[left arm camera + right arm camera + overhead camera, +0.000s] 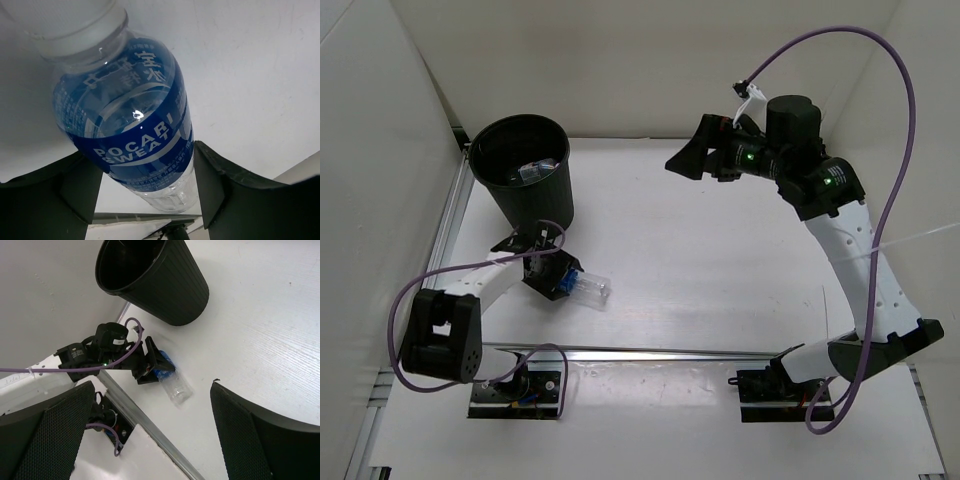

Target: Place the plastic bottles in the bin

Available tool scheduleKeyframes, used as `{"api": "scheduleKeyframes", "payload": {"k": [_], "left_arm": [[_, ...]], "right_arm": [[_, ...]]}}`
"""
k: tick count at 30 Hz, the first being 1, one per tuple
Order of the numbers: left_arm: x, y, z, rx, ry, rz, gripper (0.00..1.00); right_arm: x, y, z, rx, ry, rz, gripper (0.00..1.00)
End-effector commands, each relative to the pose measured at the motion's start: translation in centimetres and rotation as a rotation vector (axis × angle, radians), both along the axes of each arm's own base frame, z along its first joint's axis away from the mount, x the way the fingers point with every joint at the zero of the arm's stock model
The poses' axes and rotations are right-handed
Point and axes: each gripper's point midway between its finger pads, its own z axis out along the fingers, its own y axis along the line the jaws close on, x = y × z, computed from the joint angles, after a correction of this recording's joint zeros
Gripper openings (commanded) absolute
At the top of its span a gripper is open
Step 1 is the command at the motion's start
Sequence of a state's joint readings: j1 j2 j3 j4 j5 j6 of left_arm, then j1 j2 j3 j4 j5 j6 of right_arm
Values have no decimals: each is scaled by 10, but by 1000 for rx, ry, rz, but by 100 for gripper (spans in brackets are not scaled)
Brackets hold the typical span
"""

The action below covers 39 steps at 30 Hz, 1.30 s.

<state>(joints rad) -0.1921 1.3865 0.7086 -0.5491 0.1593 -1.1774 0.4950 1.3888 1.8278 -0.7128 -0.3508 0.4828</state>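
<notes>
My left gripper should next lift the bottle it holds above the bin's rim, move it outward and release it inside, because the bin's opening [519, 150] is farther outward and higher.
A clear plastic bottle [590, 288] with a blue and white label lies on its side on the white table, just below the bin [510, 190]. My left gripper [566, 279] is shut on its labelled body, and in the left wrist view the bottle [130, 120] fills the gap between both fingers. The black bin [165, 285] stands upright at the back left, and another bottle [536, 172] shows inside it. My right gripper [688, 160] hangs open and empty high over the back of the table, looking down on the held bottle [178, 389].
White walls close in the table at the left, back and right. An aluminium rail [650, 352] runs along the near edge, behind both arm bases. A purple cable [890, 200] loops above the right arm.
</notes>
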Motion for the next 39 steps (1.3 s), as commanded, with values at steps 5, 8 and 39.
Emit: {"api": "scheduleKeyframes", "payload": {"k": [5, 8, 39], "left_arm": [[-4, 2, 34, -12, -163, -58, 32], [9, -2, 83, -3, -344, -130, 27], [176, 112, 410, 952, -872, 22, 86]], "right_arm": [[3, -2, 2, 35, 24, 31, 100], [7, -2, 1, 44, 33, 31, 100], [11, -3, 3, 70, 40, 43, 100]]}}
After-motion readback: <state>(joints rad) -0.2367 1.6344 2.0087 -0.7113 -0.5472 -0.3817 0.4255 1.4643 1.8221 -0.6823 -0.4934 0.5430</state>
